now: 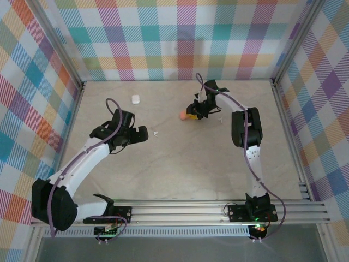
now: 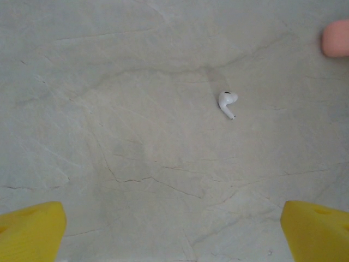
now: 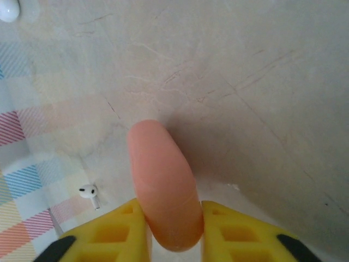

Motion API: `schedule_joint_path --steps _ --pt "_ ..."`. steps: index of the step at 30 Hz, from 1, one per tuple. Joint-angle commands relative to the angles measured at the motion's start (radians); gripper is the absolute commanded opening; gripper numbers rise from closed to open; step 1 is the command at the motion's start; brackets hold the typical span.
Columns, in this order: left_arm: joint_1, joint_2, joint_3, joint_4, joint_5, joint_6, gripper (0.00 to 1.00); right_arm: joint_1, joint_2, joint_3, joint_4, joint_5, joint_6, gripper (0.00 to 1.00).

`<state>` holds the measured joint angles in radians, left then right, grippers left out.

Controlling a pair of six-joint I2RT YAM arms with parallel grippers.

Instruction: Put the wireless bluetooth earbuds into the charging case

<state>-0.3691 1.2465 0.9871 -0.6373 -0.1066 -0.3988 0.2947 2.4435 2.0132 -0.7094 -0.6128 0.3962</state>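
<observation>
I need to move my left gripper outward next and lower it around the white charging case (image 1: 135,99), because the bare table leaves room for both fingers.
My right gripper (image 1: 194,111) (image 3: 174,232) is shut on a salmon-pink charging case (image 3: 163,180) (image 1: 184,115), whose rounded end sticks out past the yellow fingers. The case sits low over the table at centre back. A white earbud (image 3: 89,192) lies on the table to its left in the right wrist view. My left gripper (image 1: 143,134) (image 2: 174,234) is open, its yellow fingertips (image 2: 32,232) far apart with bare table between them. Another white earbud (image 2: 227,101) (image 1: 155,132) lies just ahead of the left gripper. The pink case (image 2: 335,38) shows at the top right of the left wrist view.
A white charging case (image 1: 135,99) (image 3: 8,8) lies shut at the back left of the table. A small white piece (image 1: 220,117) lies by the right arm. Plaid walls close in three sides, and a metal rail (image 1: 180,210) runs along the near edge.
</observation>
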Motion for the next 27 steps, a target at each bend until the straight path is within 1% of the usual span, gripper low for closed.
schedule_joint_path --steps 1,4,9,11,15,17,20,23,27 --pt "0.022 0.037 0.063 0.018 0.026 0.009 1.0 0.004 -0.007 0.029 -0.072 0.041 -0.049 0.41" --pt "0.027 0.08 0.098 0.013 0.019 0.011 1.0 0.004 -0.02 0.032 -0.087 0.053 -0.061 0.47" --pt "0.036 0.195 0.207 -0.009 -0.062 0.019 1.0 0.004 -0.077 0.036 -0.122 0.104 -0.094 0.49" --pt "0.055 0.291 0.304 -0.035 -0.093 0.019 1.0 0.004 -0.112 0.025 -0.131 0.125 -0.108 0.5" --pt "0.095 0.528 0.54 -0.083 -0.064 0.012 1.0 0.004 -0.205 -0.039 -0.116 0.152 -0.124 0.51" --pt "0.101 0.649 0.661 -0.092 -0.069 -0.001 0.99 0.004 -0.264 -0.108 -0.074 0.155 -0.11 0.51" --pt "0.107 0.847 0.884 -0.148 -0.118 -0.009 0.92 0.004 -0.368 -0.242 0.031 0.122 -0.06 0.51" --pt "0.126 1.028 1.109 -0.224 -0.168 -0.015 0.85 0.005 -0.45 -0.342 0.1 0.119 -0.029 0.51" --pt "0.173 1.207 1.349 -0.306 -0.162 -0.033 0.73 0.003 -0.538 -0.442 0.132 0.14 -0.026 0.51"
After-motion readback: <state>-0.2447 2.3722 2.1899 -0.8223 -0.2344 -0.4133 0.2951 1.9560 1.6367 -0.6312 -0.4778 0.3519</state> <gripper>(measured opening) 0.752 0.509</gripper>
